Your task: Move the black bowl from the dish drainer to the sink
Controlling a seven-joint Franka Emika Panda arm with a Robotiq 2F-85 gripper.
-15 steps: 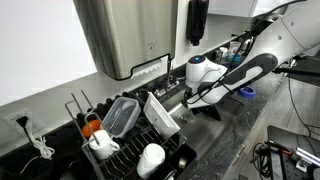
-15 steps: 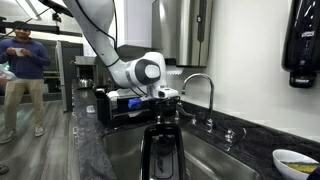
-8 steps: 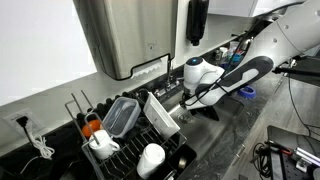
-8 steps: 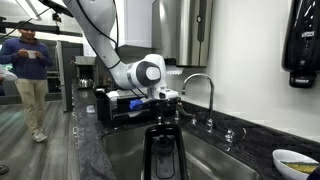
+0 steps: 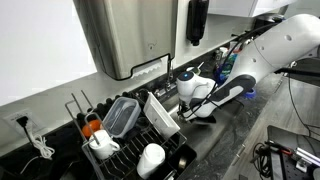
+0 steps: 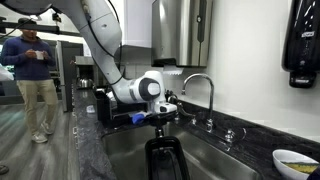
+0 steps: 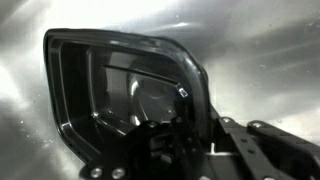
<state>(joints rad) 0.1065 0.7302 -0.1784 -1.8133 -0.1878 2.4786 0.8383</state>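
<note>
The black bowl (image 6: 160, 158) still hangs edge-on, so my gripper needs to lower it toward the bottom of the sink below my gripper and let go of it there.
The black bowl (image 7: 110, 90) is a dark, shiny, square-sided dish. In the wrist view it fills the frame against the steel sink (image 7: 265, 50). My gripper (image 7: 190, 128) is shut on the bowl's near rim. In an exterior view the gripper (image 6: 160, 122) holds the bowl (image 6: 160, 158) edge-on, hanging low inside the sink basin (image 6: 235, 160). In an exterior view the gripper (image 5: 192, 106) is down in the sink (image 5: 212, 118), right of the dish drainer (image 5: 178, 152); the bowl is hard to make out there.
The drainer holds a clear container (image 5: 120, 114), a white plate (image 5: 160, 113) and white cups (image 5: 150, 158). The faucet (image 6: 200, 85) arches over the sink. A person (image 6: 30, 75) stands in the background. A bowl of food (image 6: 295, 162) sits on the counter.
The arm has dropped lower into the sink with the bowl still in the gripper. The person in the background has shifted.
</note>
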